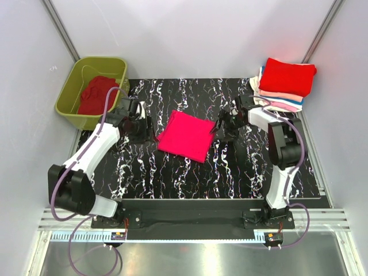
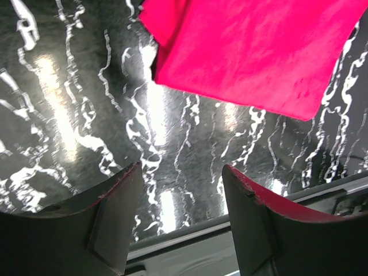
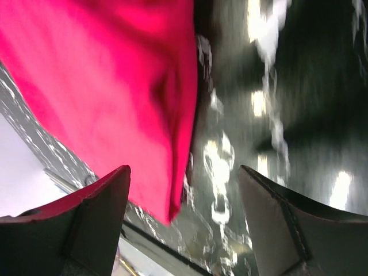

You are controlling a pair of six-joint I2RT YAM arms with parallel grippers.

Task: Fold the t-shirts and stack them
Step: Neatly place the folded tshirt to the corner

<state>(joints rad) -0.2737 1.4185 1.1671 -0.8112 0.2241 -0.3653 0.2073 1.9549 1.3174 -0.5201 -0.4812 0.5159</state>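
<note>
The folded magenta-pink t-shirt's far corner closest to my right gripper still lies further outward and to the left of the open fingers, so I should move my right gripper across to it and slightly down next.
A magenta-pink t-shirt (image 1: 187, 135) lies folded into a square on the black marbled mat (image 1: 172, 178). It also shows in the left wrist view (image 2: 253, 52) and the right wrist view (image 3: 109, 75). My left gripper (image 1: 148, 127) is open and empty just left of the shirt, shown from its wrist (image 2: 181, 198). My right gripper (image 1: 219, 125) is open and empty at the shirt's right corner. A stack of folded shirts (image 1: 284, 83), red on top of pale ones, sits at the far right. A crumpled red shirt (image 1: 96, 95) lies in the tub.
The olive-green tub (image 1: 72, 95) stands off the mat's far left corner. White walls enclose the cell on three sides. A metal rail (image 1: 190, 218) runs along the near edge by the arm bases.
</note>
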